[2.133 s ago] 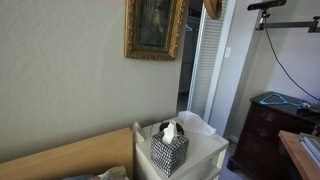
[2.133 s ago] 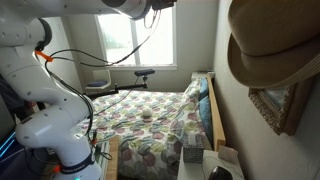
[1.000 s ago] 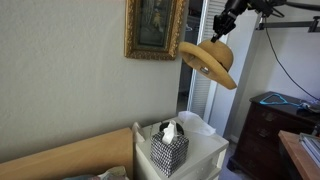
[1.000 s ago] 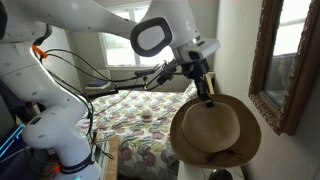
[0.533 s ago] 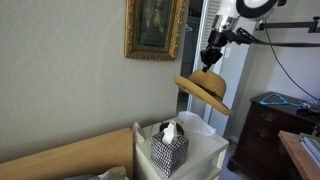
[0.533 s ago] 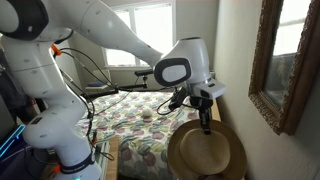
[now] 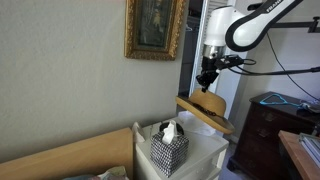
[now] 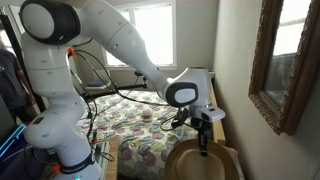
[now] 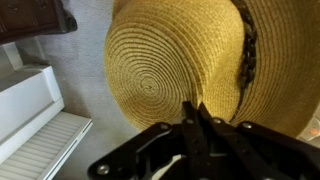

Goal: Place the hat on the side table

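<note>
Next, my gripper lowers toward the tissue box and releases the hat [image 7: 207,108], since the hat's edge still hangs above the white side table [image 7: 201,145] beside that box.
The tan straw hat [image 7: 207,108] hangs from my gripper [image 7: 207,80] just above the back part of the white side table [image 7: 205,150]. In the wrist view the hat [image 9: 160,60] fills the centre and right of the frame, crown at centre left with a dark band at the right; my gripper [image 9: 196,112] is shut on its crown edge. It also shows in an exterior view as a round brim low in the frame [image 8: 203,163], with the gripper [image 8: 203,143] pinching it from above.
A black-and-white patterned tissue box [image 7: 169,150] stands on the near left of the side table. A dark wooden dresser [image 7: 270,130] stands to the right. A gold-framed picture [image 7: 154,28] hangs on the wall. A bed with a floral quilt [image 8: 150,125] lies beside the table.
My gripper has brought the hat in from high up and lowered it steadily toward the side table; it now hangs just above the tabletop behind the tissue box.
</note>
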You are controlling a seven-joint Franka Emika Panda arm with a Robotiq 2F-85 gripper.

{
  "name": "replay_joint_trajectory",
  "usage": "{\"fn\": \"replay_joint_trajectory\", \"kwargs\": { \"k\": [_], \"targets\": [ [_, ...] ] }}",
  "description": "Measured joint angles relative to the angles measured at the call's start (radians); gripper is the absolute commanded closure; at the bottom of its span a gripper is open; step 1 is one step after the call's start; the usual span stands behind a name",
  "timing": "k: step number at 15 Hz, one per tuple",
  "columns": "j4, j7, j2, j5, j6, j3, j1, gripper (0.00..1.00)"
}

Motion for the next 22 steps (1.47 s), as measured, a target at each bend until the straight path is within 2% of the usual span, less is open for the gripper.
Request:
{"fn": "replay_joint_trajectory", "kwargs": {
  "k": [4,7,12,21,22],
  "targets": [
    [0.04,0.188,0.092,-0.186,0.037,-0.056,0.065,0.98],
    [0.088,0.253,0.164,-0.251,0.037,-0.085,0.119,0.98],
    [0.166,0.275,0.273,-0.286,0.037,-0.123,0.179,0.98],
    [0.248,0.275,0.403,-0.286,0.019,-0.154,0.234,0.98],
    [0.252,0.275,0.411,-0.286,0.015,-0.155,0.238,0.69]
  ]
}}
